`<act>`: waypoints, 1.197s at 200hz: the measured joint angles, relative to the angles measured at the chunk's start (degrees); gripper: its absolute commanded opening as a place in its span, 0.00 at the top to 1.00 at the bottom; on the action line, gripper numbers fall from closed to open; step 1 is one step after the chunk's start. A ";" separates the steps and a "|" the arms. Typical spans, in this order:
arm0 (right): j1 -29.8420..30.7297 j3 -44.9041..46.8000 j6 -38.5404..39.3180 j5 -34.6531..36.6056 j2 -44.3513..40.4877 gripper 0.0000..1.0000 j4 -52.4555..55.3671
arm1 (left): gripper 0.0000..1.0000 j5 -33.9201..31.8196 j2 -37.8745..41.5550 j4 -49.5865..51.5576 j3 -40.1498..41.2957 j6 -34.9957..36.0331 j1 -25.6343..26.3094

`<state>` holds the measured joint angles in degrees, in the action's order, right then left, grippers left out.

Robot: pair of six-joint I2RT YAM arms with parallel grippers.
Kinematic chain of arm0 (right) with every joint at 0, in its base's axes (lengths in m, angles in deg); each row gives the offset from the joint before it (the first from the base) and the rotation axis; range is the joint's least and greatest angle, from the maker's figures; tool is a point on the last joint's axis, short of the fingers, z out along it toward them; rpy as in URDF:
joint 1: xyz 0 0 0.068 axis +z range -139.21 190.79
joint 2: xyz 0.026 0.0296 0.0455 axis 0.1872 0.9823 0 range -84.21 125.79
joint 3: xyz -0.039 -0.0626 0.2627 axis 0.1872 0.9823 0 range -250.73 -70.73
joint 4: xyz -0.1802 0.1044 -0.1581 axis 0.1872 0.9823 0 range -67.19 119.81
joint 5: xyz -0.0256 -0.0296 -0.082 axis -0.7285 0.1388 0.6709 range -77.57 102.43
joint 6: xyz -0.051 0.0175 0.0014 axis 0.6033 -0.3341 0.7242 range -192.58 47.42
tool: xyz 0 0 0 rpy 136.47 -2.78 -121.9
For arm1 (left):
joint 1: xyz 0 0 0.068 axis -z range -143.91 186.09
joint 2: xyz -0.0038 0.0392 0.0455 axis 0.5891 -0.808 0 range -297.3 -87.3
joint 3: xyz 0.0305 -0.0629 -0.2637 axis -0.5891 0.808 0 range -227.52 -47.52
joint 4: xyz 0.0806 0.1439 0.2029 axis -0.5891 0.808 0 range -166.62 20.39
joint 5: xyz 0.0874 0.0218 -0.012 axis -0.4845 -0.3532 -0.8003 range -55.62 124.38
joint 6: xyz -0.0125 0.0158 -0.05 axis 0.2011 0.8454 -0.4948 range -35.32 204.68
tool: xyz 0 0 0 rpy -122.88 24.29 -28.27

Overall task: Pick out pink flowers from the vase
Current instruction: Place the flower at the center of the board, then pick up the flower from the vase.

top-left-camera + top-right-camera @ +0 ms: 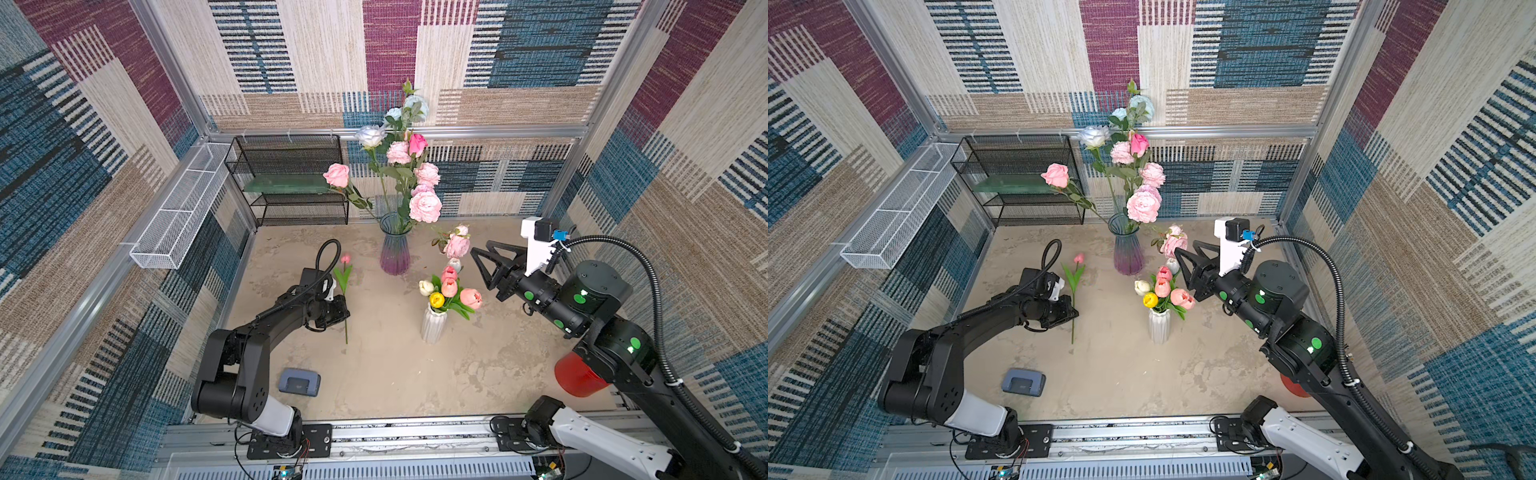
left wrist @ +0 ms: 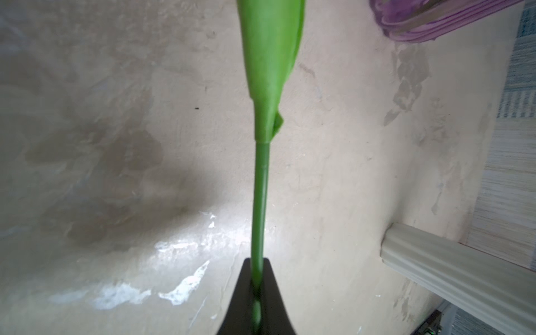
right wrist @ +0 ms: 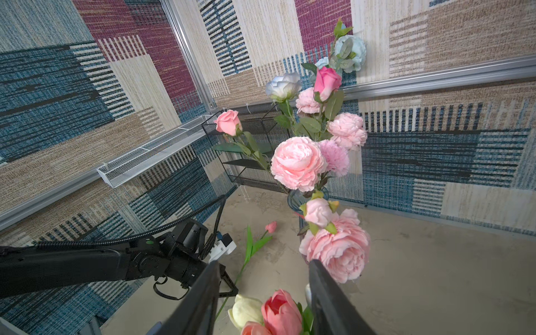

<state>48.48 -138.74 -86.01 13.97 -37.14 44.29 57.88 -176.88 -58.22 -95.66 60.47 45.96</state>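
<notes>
I will next lower my left gripper toward the bare tabletop beneath the tulip (image 1: 344,329) (image 2: 242,189) and let go of the green stem, because that spot is clear of both vases.
My left gripper (image 1: 345,316) (image 2: 258,262) is shut on the green stem (image 2: 260,200) of a small pink tulip (image 1: 345,258) (image 1: 1079,258), held low over the table left of the glass vase (image 1: 395,249). That vase holds several pink roses and peonies (image 1: 425,206) (image 3: 297,164) among white and pale blue roses. A white ribbed vase (image 1: 433,328) holds pink tulips (image 1: 449,282) (image 3: 281,313) with a yellow one and a white one. My right gripper (image 1: 480,268) (image 3: 262,264) is open with nothing between its fingers, just above and right of those tulips, next to a drooping pink peony (image 1: 457,245).
A black mesh shelf (image 1: 291,178) stands at the back left, and a white mesh basket (image 1: 183,208) hangs on the left wall. A grey-blue box (image 1: 299,381) lies near the front. A red object (image 1: 577,376) sits under the right arm.
</notes>
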 measured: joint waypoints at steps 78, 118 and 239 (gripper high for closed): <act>-3.02 1.68 0.42 -2.49 -0.66 0.47 -0.74 | 0.77 -3.10 -4.26 6.45 -2.43 4.02 -0.37; -3.72 -2.01 0.61 -2.67 -0.50 0.45 0.42 | 0.68 -5.64 -2.21 8.11 -2.45 4.02 -0.37; -3.63 11.89 6.01 -5.57 -19.76 0.49 2.32 | 0.59 -10.03 38.05 12.37 3.37 3.58 13.84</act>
<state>44.85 -126.85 -80.00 8.40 -56.90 46.60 47.85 -138.83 -45.85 -92.29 64.05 59.80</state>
